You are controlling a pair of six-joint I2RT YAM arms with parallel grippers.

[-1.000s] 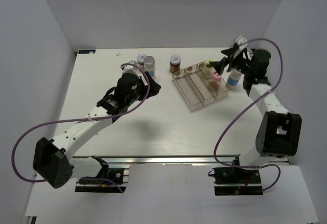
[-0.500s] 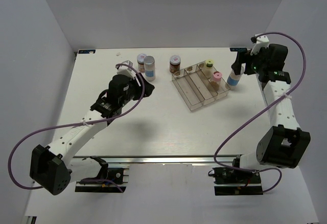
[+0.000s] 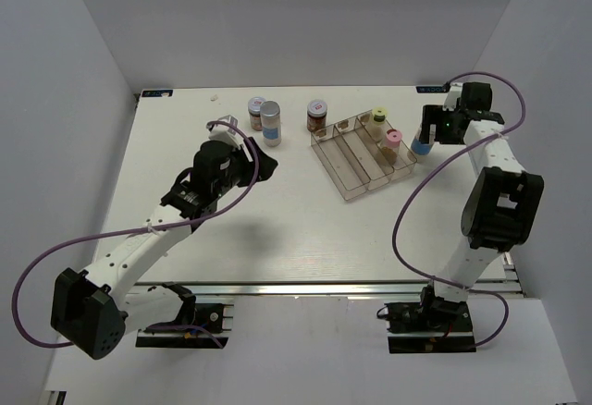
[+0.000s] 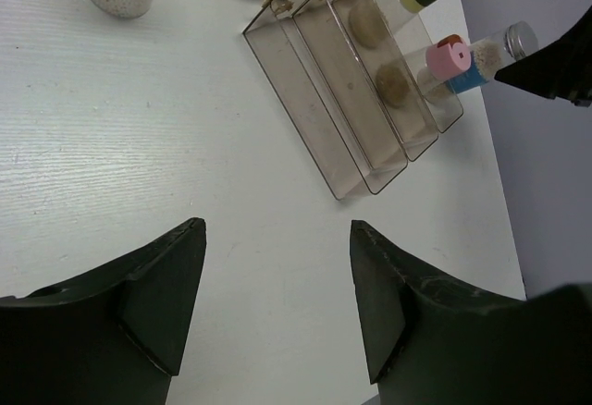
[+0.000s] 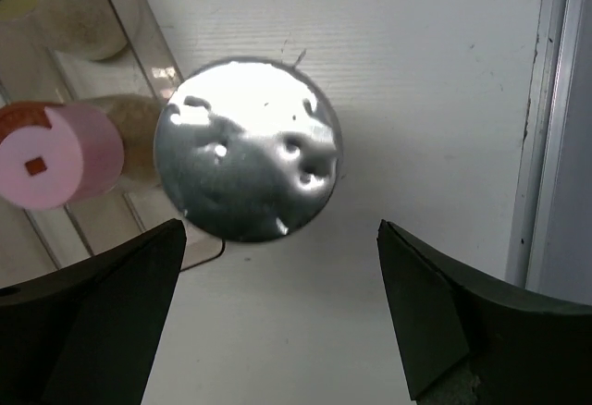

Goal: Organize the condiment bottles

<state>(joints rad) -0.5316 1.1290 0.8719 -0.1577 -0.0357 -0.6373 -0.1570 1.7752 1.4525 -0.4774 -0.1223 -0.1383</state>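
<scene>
The white-blue bottle's silver cap (image 5: 248,149) is still beyond the fingers of my right gripper, so I will next ease that gripper outward and slightly toward the tray and close its fingers around the cap.
A clear three-compartment tray (image 3: 350,166) holds the yellow-green-capped bottle (image 3: 377,116) and the pink-capped bottle (image 3: 392,139) in its right compartment. A silver-capped white-blue bottle (image 3: 424,143) stands upright on the table just right of the tray. My right gripper (image 3: 429,131) hovers open above it; in the right wrist view its silver cap (image 5: 248,149) lies just beyond the spread gripper (image 5: 280,239), untouched. At the back stand a brown jar (image 3: 256,107), a second silver-capped bottle (image 3: 270,124) and another brown jar (image 3: 317,116). My left gripper (image 3: 266,161) is open and empty (image 4: 277,229) over bare table left of the tray (image 4: 314,109).
White walls enclose the table on the left, back and right. The table's right edge with a metal strip (image 5: 555,118) runs close to the silver-capped bottle. Purple cables loop off both arms.
My right arm has lowered and swung its wrist rightward, then settled above the silver-capped bottle, which stays put beside the tray. My left gripper has drawn back slightly to the near left.
</scene>
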